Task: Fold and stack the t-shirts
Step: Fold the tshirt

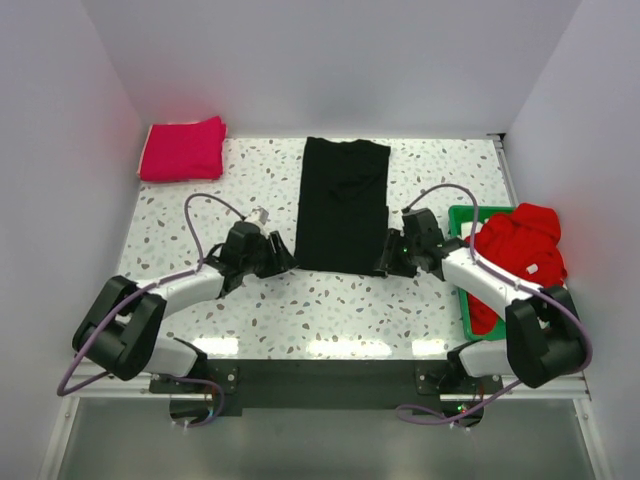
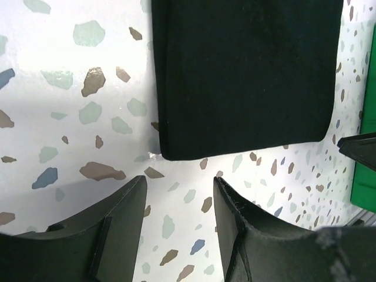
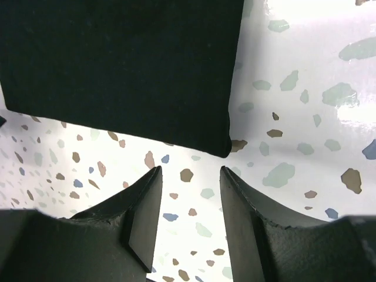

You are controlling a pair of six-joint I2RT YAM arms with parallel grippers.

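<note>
The black t-shirt's near corner away from the tray is below my left gripper. My left gripper will next move its open fingers down on both sides of that corner and close.
A black t-shirt (image 1: 343,204) lies flat on the table as a long folded strip, its near edge toward the arms. My left gripper (image 1: 281,256) sits just off the strip's near left corner (image 2: 170,154), open, with only bare table between its fingers. My right gripper (image 1: 386,261) sits at the near right corner (image 3: 222,148), also open and empty. A folded magenta-pink t-shirt (image 1: 181,148) rests at the far left. A crumpled red t-shirt (image 1: 520,245) is heaped in the green tray (image 1: 461,219).
The green tray stands at the table's right edge, beside my right arm (image 1: 500,290). White walls close in the table on the left, far and right sides. The speckled tabletop (image 1: 330,300) runs between the black shirt and the arm bases.
</note>
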